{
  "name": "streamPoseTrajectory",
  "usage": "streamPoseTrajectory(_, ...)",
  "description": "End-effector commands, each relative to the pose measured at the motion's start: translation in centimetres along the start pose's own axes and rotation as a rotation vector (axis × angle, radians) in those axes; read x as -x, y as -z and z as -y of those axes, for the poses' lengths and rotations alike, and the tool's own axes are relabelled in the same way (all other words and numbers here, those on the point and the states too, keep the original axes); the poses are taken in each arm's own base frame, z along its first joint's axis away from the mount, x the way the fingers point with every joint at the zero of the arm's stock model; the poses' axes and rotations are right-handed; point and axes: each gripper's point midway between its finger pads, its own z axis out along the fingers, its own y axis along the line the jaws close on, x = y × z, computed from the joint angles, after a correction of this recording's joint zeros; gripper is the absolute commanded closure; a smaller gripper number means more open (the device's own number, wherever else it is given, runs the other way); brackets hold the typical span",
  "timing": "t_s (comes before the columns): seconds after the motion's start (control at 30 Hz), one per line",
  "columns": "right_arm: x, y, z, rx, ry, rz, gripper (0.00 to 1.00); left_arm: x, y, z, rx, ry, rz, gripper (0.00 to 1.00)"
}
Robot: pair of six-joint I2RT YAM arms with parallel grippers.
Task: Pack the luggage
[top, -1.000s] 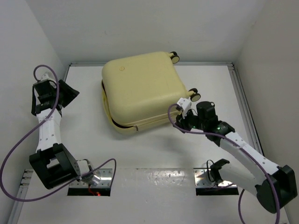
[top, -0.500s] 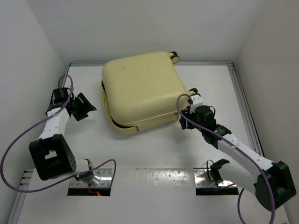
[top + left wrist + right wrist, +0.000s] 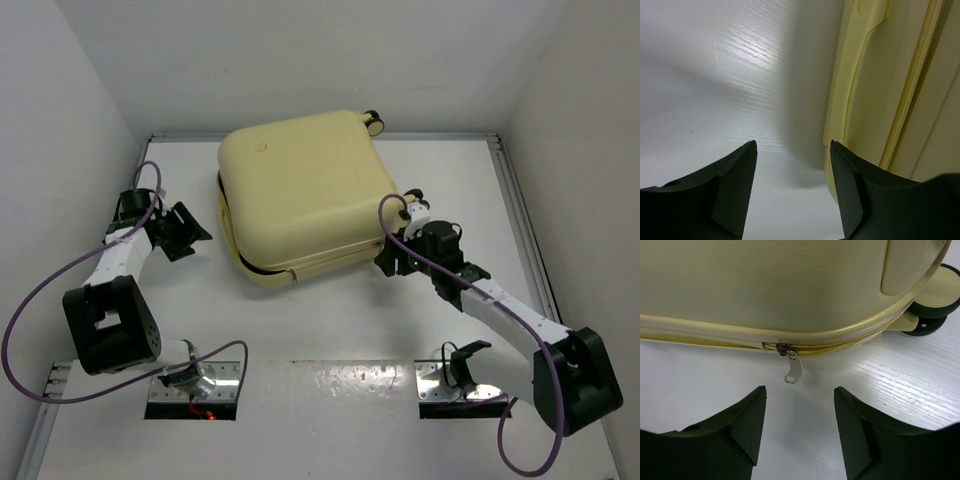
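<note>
The right gripper will first move outward to straddle the zipper pull (image 3: 792,371) and close there, because the pull hangs just beyond the gripper's open fingers.
The luggage (image 3: 300,195), a pale yellow hard-shell suitcase, lies flat with its lid down at the middle back of the table; a thin dark gap shows along its near-left edge. My left gripper (image 3: 192,230) stands open just left of it, and in the left wrist view that gripper (image 3: 792,147) faces the shell's side (image 3: 867,100) and zip (image 3: 912,90) with nothing between the fingers. My right gripper (image 3: 385,262) is open at the near-right corner. In the right wrist view that gripper (image 3: 800,395) sits just short of the metal zipper pull (image 3: 792,371), apart from it.
Black wheels (image 3: 935,307) stick out at the suitcase's right side, close to my right gripper. White walls close in the table on the left, back and right. Metal mounting plates (image 3: 440,380) lie at the near edge by the arm bases.
My left arm has swung down and right towards the suitcase's left side. My right gripper has stayed at the near-right corner and opened wider. The suitcase has not moved.
</note>
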Motion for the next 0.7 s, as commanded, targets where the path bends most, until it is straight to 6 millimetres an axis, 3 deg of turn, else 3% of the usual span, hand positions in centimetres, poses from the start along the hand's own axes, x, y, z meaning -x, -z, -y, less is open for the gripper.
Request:
streamPoseTrajectory(0.0, 0.6, -0.5, -0.8, 0.049, -0.008, 0.045, 0.44, 1.2, 0.1, 1.1, -0.032, -0.014, 0.026, 0.35)
streamPoseTrajectory(0.13, 0.7, -1.2, -0.1, 0.04, -0.028, 0.066, 0.44, 1.2, 0.1, 1.1, -0.032, -0.014, 0.026, 0.35)
streamPoseTrajectory(0.37, 2.1, -1.5, -1.6, 0.137, -0.019, 0.138, 0.45, 1.1, -0.3, 1.0, -0.039, -0.01, 0.014, 0.35)
streamPoseTrajectory(0.57, 2.7, -1.4, -2.5, 0.183, -0.016, 0.157, 0.5, 0.6, -0.6, 0.7, -0.032, -0.003, -0.002, 0.35)
streamPoseTrajectory(0.67, 2.4, -1.7, -1.9, 0.163, -0.022, 0.151, 0.56, 0.6, -0.6, 0.7, -0.032, -0.003, -0.002, 0.35)
